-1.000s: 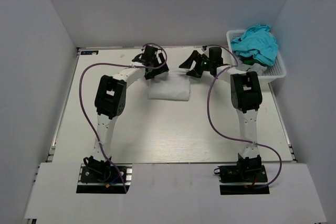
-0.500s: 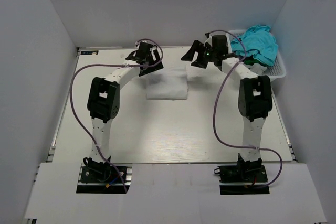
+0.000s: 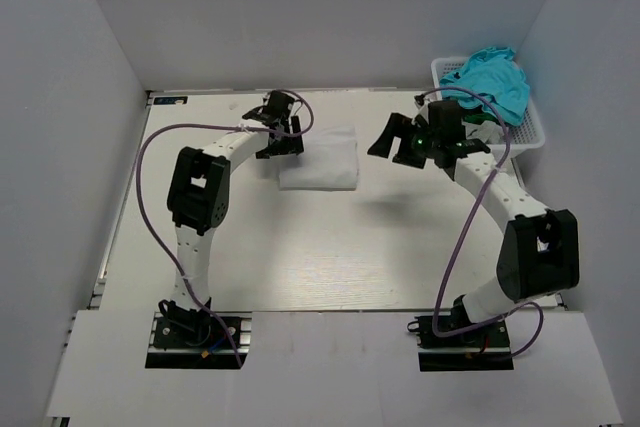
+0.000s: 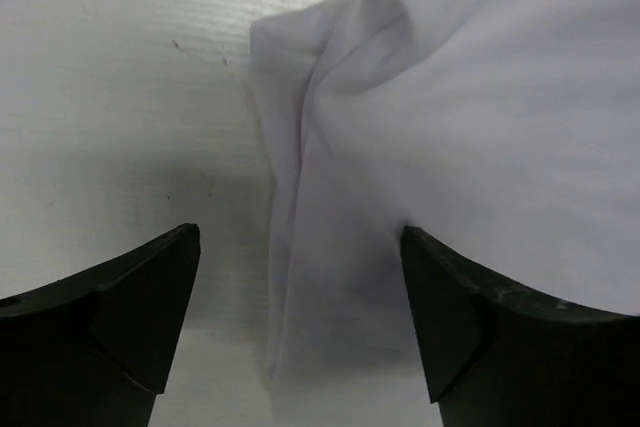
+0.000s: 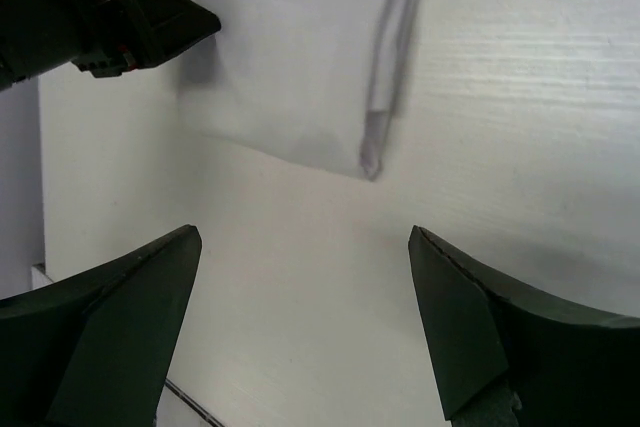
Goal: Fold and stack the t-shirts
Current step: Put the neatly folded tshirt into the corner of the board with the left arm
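Note:
The white t-shirt's folded side edge (image 3: 279,159) (image 4: 287,279) comes between the open fingers of my left gripper next as it moves down, and the gripper closes on the fold.
A folded white t-shirt (image 3: 320,159) lies flat on the table near the back centre. My left gripper (image 3: 279,139) is open at its left edge; in the left wrist view the cloth (image 4: 450,147) lies between and ahead of the fingers (image 4: 130,297), with nothing gripped. My right gripper (image 3: 392,142) is open and empty, hovering above the table right of the white shirt; its wrist view shows the shirt (image 5: 290,67) ahead and the left gripper at upper left. A teal t-shirt (image 3: 490,82) is heaped in the basket.
A white plastic mesh basket (image 3: 528,137) stands at the back right corner against the wall. White walls enclose the table on three sides. Purple cables loop beside each arm.
My right arm has swung to the right, towards the basket, with its gripper now higher over the table. My left gripper has shifted slightly towards the shirt's left edge.

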Motion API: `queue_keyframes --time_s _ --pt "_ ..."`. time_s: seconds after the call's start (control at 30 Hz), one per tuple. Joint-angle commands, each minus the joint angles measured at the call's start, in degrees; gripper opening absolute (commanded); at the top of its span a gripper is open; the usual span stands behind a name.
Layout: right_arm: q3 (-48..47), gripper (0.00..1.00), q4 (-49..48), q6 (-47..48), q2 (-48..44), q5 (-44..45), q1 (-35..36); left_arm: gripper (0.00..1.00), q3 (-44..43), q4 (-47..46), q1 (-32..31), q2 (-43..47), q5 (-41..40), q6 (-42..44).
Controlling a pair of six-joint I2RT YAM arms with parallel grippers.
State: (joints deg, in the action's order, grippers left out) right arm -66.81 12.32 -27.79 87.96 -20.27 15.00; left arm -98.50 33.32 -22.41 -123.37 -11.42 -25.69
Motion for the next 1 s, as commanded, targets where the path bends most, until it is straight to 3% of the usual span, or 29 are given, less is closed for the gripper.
queue_keyframes --time_s 0.0,0.17,0.2,0.27,0.3,0.33,0.4,0.53,0.67,0.97 --pt "1.9 0.90 5.0 2.2 -6.1 5.1 -0.2 0.89 -1.3 3.4 -0.5 -2.4 -1.8 1.6" --pt "6.4 0.90 7.5 3.4 -11.6 13.5 -0.5 0.74 0.5 -0.9 -1.1 -3.5 -1.1 6.3" --pt "6.6 0.90 9.2 3.7 -12.3 14.7 -0.4 0.63 1.0 -0.9 -1.1 -3.5 -1.1 6.4" --pt "7.6 0.90 10.0 4.0 -12.6 18.4 -0.6 0.49 1.0 -1.6 -1.1 -3.5 -3.7 8.3" --pt "7.7 0.90 11.2 4.0 -12.8 19.6 -0.5 0.40 -0.4 -0.6 -1.1 -3.5 -5.3 9.5" --pt "7.8 0.90 11.5 4.0 -13.1 20.0 -0.6 0.01 -1.4 0.3 -1.1 -4.3 -7.4 9.5" --pt "8.1 0.90 12.1 3.5 -13.2 20.0 -0.5 0.00 -3.4 2.6 -0.3 -4.9 -11.6 13.0" --pt "7.8 0.90 12.6 3.7 -13.5 18.8 -0.5 0.00 -2.2 -1.3 2.7 -3.4 -16.7 19.6" --pt "6.6 0.90 14.4 4.8 -13.2 19.3 -0.5 0.00 -4.4 -1.9 8.7 -3.4 -20.0 23.0" --pt "-2.4 0.90 21.3 7.0 -5.8 18.8 -0.5 0.00 -19.3 -5.6 18.7 -14.0 -22.2 31.4"
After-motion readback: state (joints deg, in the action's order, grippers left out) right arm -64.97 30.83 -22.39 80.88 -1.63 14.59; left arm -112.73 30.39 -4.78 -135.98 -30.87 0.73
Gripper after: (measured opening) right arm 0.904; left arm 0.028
